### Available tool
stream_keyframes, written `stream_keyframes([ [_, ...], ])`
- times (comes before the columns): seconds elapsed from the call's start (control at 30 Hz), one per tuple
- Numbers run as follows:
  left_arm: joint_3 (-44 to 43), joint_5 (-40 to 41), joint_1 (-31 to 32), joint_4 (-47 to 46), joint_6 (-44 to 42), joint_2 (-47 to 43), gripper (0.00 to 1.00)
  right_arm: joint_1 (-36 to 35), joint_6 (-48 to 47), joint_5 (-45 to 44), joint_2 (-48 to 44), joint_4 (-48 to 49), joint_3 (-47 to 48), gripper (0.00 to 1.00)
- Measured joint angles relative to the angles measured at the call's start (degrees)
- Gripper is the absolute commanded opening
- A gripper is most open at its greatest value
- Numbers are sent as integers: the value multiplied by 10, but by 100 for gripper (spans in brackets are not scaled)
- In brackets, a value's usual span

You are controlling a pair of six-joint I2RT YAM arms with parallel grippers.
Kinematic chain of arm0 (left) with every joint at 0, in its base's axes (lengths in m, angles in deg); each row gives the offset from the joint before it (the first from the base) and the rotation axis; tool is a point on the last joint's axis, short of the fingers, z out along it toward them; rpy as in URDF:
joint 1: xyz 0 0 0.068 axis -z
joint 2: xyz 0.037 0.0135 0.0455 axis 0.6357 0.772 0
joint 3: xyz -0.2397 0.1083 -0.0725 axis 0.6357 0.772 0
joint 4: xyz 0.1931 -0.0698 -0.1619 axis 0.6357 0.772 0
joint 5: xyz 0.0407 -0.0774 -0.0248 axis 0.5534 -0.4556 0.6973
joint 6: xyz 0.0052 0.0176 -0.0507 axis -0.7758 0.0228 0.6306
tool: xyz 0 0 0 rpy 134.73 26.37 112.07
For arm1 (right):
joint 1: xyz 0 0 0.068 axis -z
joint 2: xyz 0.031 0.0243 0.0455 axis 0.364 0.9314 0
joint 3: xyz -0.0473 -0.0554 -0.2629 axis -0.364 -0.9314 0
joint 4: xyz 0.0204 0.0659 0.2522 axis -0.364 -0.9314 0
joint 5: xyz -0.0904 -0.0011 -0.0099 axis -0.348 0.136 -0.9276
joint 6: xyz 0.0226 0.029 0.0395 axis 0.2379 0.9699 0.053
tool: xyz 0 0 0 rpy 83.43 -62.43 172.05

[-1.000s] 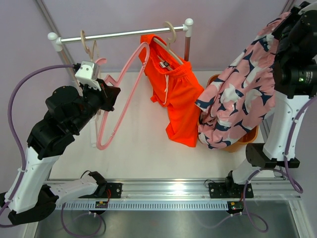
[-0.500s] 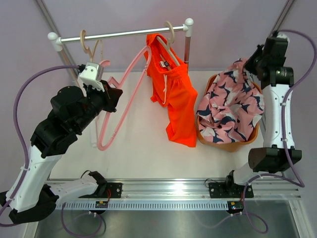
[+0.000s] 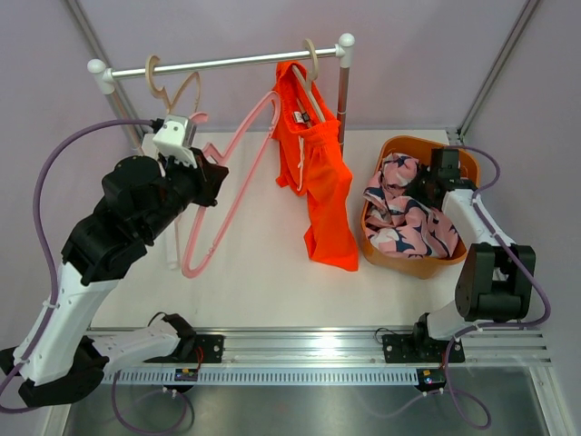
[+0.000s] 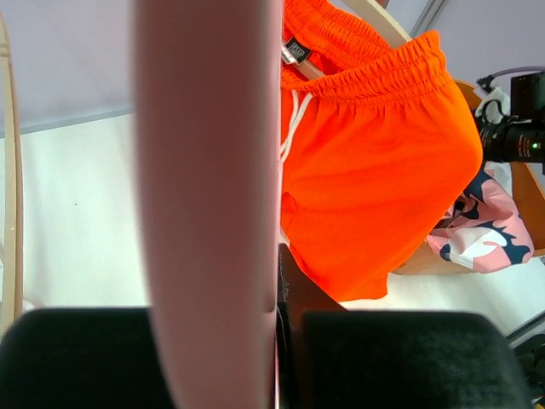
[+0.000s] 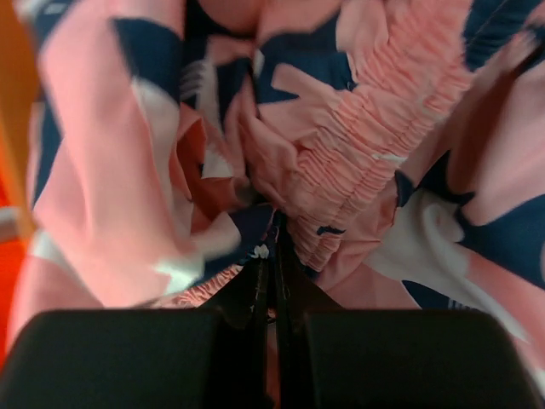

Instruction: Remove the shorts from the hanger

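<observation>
Next, my left gripper moves outward, hooks the pink hanger over the bare part of the bar (image 3: 227, 63) and releases it, since the bar lies outward of my gripper.
My left gripper (image 3: 209, 174) is shut on an empty pink hanger (image 3: 218, 195), which slants from the rail toward the table. In the left wrist view the hanger bar (image 4: 209, 196) fills the jaws of that gripper (image 4: 260, 328). The bright orange shorts (image 3: 322, 177) hang from a hanger on the rail; they also show in the left wrist view (image 4: 375, 162). The pink patterned shorts (image 3: 408, 218) lie bunched in the orange basket (image 3: 404, 143). My right gripper (image 3: 428, 182) is down in the basket, shut on their fabric (image 5: 341, 145). The navy shorts are out of view.
A white-and-metal clothes rail (image 3: 227, 62) stands at the back, with an empty wooden hanger (image 3: 168, 86) at its left end. Purple walls close the back and sides. The arm bases and a metal track (image 3: 300, 350) run along the near edge.
My right arm has come down from high on the right, lowering the pink patterned shorts into the basket. My left gripper has shifted slightly with the pink hanger.
</observation>
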Motion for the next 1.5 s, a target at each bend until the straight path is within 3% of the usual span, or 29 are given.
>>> stream_keyframes([
  [0.13, 0, 12, 0, 17, 2, 5, 0, -14, 9, 6, 5, 24, -27, 3],
  [0.17, 0, 14, 0, 21, 3, 8, 0, -15, 10, 6, 4, 29, -28, 9],
  [0.2, -1, 19, 0, 25, 4, 12, 0, -15, 11, 5, 1, 31, -28, 24],
  [0.27, -1, 28, 0, 30, 8, 25, 0, -15, 15, 3, -14, 30, -28, 37],
  [0.4, -1, 44, 0, 43, 8, 54, 0, -15, 14, 3, -70, 18, -21, 55],
  [0.53, -18, 59, -3, 59, 5, 88, 0, -17, 12, 4, -134, 3, 7, 63],
  [0.83, -165, 68, -59, 69, -17, 186, 0, -20, 10, 9, -225, -22, 75, 66],
  [1.13, -309, 55, -128, 63, -39, 298, 0, -21, 10, 34, -248, -37, 90, 66],
  [1.33, -377, 34, -174, 55, -46, 370, 1, -21, 9, 43, -255, -39, 94, 66],
  [1.5, -385, 7, -198, 44, -48, 398, 3, -21, 6, 48, -257, -40, 95, 66],
])
